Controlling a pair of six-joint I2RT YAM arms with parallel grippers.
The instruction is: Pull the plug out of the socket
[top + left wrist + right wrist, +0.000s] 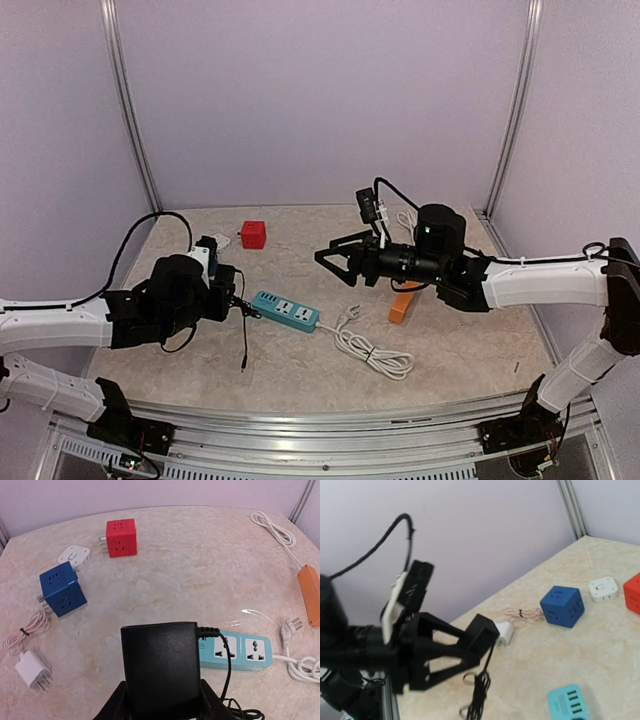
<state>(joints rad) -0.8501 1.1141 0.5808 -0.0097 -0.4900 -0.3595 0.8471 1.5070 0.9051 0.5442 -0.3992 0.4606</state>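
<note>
My left gripper has the plug out of the socket strip, so next it should lower the plug and its cord (227, 675) onto the bare tabletop between the charger and the socket strip and let them go.
My left gripper (162, 700) is shut on the black plug adapter (160, 665) and holds it off the table, just left of the teal socket strip (240, 652). The plug is out of the strip; its thin black cord (227, 675) hangs down beside it. In the top view the left gripper (236, 300) holds the plug at the left end of the teal strip (285, 311). The right wrist view shows the plug (481, 630) held clear above the table, with the strip (567, 702) lower right. My right gripper (335, 265) is open and empty, hovering above the strip.
A red cube socket (121, 537), a blue cube socket (62, 589), a small white adapter (74, 556) and a white charger (32, 669) with pink cable lie to the left and behind. An orange strip (404, 303) and the coiled white cable (375, 350) lie right.
</note>
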